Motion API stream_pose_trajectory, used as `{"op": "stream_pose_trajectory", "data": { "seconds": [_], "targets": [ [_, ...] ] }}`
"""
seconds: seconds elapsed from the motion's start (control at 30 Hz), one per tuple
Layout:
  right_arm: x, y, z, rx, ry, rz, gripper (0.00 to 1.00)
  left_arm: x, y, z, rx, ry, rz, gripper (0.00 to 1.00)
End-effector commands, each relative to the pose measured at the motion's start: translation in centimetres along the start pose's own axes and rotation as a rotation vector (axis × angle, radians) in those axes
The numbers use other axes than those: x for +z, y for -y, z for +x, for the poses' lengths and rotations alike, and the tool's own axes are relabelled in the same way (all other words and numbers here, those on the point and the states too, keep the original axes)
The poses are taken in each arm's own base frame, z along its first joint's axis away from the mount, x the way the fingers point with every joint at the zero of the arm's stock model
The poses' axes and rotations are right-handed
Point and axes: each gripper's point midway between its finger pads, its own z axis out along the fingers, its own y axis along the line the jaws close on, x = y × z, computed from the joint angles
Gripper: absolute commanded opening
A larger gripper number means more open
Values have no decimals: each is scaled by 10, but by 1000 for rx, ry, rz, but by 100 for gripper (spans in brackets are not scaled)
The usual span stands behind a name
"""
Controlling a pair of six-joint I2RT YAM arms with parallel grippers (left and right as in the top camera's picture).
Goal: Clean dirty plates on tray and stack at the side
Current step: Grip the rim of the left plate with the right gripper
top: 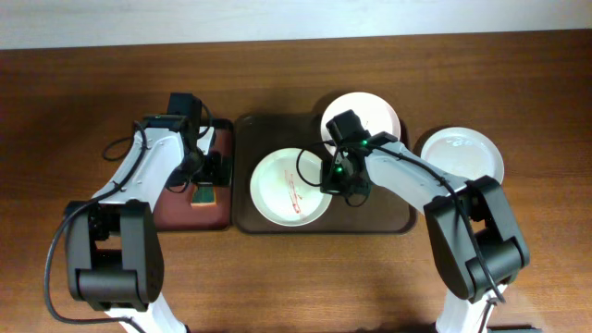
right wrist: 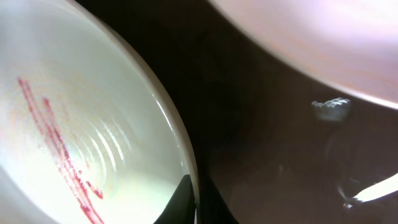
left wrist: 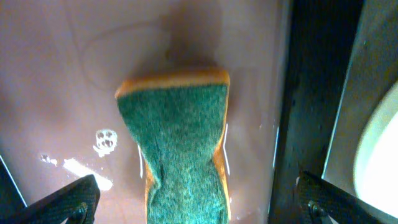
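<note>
I need to move my left gripper down a little over the orange-and-green sponge [top: 203, 194] next and close its fingers, because the sponge is just below it, between the open fingers.
A pale mint-green plate [top: 289, 185] with a red smear lies on the left of the dark brown tray [top: 388, 220]. My right gripper [top: 335, 180] is shut on its right rim; the right wrist view shows the rim [right wrist: 180, 143] between the fingers [right wrist: 199, 208]. A white plate [top: 370, 111] sits at the tray's back right, also in the right wrist view [right wrist: 323, 37]. Another white plate [top: 462, 155] lies on the table to the right of the tray. My left gripper [top: 209, 176] is open, its fingers [left wrist: 196, 208] on either side of a green sponge [left wrist: 180, 137].
The sponge [top: 204, 194] lies in a narrower black-rimmed tray with a maroon inside [top: 176, 208], left of the brown tray. The two trays stand close side by side. The table is brown wood, with a pale wall along its far edge.
</note>
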Motion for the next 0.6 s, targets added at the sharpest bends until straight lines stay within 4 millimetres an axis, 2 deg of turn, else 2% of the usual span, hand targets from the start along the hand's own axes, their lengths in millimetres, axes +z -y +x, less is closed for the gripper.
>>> {"op": "stream_pose_trajectory", "data": {
  "seconds": [0.0,0.13,0.17,0.23,0.37,0.43,0.5,0.57],
  "targets": [
    [-11,24,-9,-48,79,148,4,6,-1,-7,-2,40,11,96],
    [-11,26,-7,-47,73,155,4,27,-1,3,-5,43,11,62],
    [-11,26,-6,-46,68,157,4,33,-1,9,-5,34,11,49],
    [-11,27,-5,-47,63,160,4,41,-2,18,-6,18,11,1],
    [-11,26,-5,-47,63,160,4,39,1,20,-6,2,27,0],
    [-11,27,-4,-47,61,161,4,17,3,4,-5,22,36,0],
    [-11,27,-4,-47,60,162,4,-16,9,-23,-5,153,80,0],
    [-11,27,-4,-47,61,162,4,-44,7,-38,-4,267,81,0]
  ]
}}
